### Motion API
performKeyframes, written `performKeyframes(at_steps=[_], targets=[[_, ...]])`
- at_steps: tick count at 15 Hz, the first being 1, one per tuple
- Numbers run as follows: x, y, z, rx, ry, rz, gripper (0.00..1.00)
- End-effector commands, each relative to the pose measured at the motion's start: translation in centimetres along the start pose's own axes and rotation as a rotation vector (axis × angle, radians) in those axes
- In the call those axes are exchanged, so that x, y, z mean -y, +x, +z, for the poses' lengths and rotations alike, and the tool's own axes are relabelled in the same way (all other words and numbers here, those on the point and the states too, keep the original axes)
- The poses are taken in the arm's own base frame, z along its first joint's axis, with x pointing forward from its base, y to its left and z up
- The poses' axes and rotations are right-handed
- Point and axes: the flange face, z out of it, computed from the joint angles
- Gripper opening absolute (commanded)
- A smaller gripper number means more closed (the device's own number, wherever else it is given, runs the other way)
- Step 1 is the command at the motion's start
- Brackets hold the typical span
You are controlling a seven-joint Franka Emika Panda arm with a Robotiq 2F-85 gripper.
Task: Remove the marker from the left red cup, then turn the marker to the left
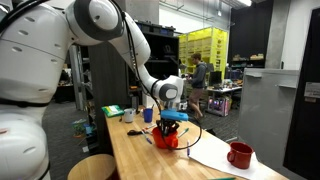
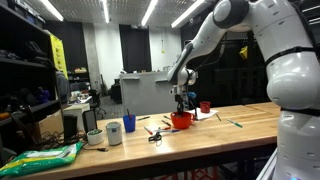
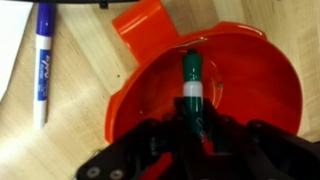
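The tabletop is bare back toward my base from my gripper, so my gripper should next lift the marker (image 3: 192,85) up out of the cup, carry it back, lower it and release it.
The squat red cup (image 3: 270,60) stands on the wooden table and also shows in both exterior views (image 1: 165,140) (image 2: 181,121). The marker (image 3: 192,85), with a green cap, a narrow white band and a green body, is inside it. My gripper (image 3: 193,125) reaches down into the cup with a finger pressed on each side of the marker, so it looks shut on it. In both exterior views the gripper (image 1: 170,118) (image 2: 182,104) sits right above the cup. The marker is too small to make out there.
A blue marker (image 3: 43,60) lies on the table beside the cup. A darker red mug (image 1: 239,154) (image 2: 205,107) stands on white paper (image 1: 215,150). A blue cup (image 2: 129,124), a white cup (image 2: 113,133) and scissors (image 2: 155,135) sit further along the table.
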Motion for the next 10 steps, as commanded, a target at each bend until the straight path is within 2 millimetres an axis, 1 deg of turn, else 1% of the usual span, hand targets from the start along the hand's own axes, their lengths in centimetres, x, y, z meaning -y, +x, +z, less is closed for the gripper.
performKeyframes(at_steps=[1, 6, 10], targets=[[1.3, -0.3, -3.9, -0.037, -0.049, -0.003, 0.05], [2.0, -0.3, -8.2, -0.063, -0.105, -0.005, 0.05], [2.6, -0.8, -10.9, -0.044, -0.125, 0.035, 0.05]])
